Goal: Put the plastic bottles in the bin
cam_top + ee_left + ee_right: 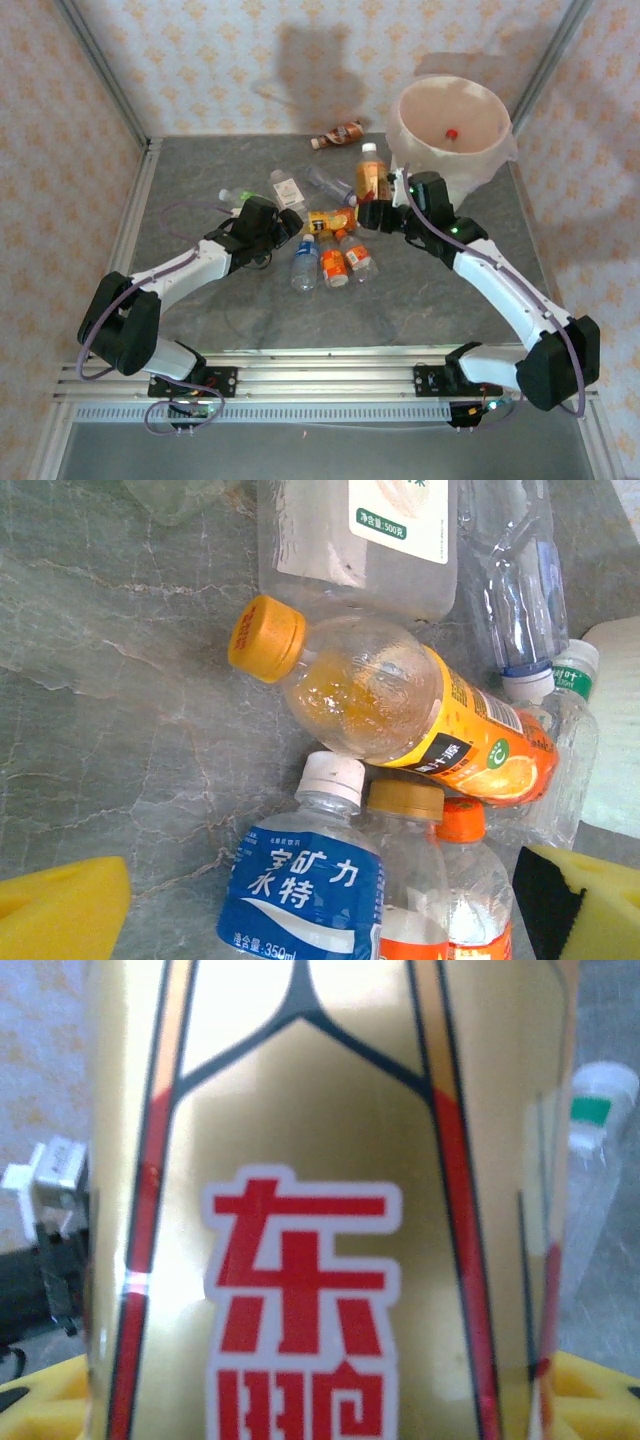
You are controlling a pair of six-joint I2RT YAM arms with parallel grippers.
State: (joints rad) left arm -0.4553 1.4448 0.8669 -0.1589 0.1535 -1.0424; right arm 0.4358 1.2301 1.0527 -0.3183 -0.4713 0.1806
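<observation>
I should lift my right gripper outward and higher, over the bin's opening (460, 113), so that the gold-labelled bottle clears the bin's rim before I let it go.
My right gripper (373, 211) is shut on an upright gold-labelled bottle (372, 178) with a white cap, just left of the bin (490, 150). That bottle's gold label with red characters (300, 1210) sits close between the yellow pads (590, 1392). My left gripper (289, 226) is open over a cluster of plastic bottles on the table. Between its yellow fingertips (62, 912) lie a blue-labelled bottle (308, 888) and two orange-labelled ones (470, 880). An orange bottle (400, 705) lies across them. The cream bin holds a small red-capped item (452, 133).
A brown-red bottle (338, 135) lies at the back near the wall. Clear bottles (288, 188) lie at the back of the cluster, and a green one with a white cap lies left of it. Metal frame rails (135, 225) border the grey table on the left and right.
</observation>
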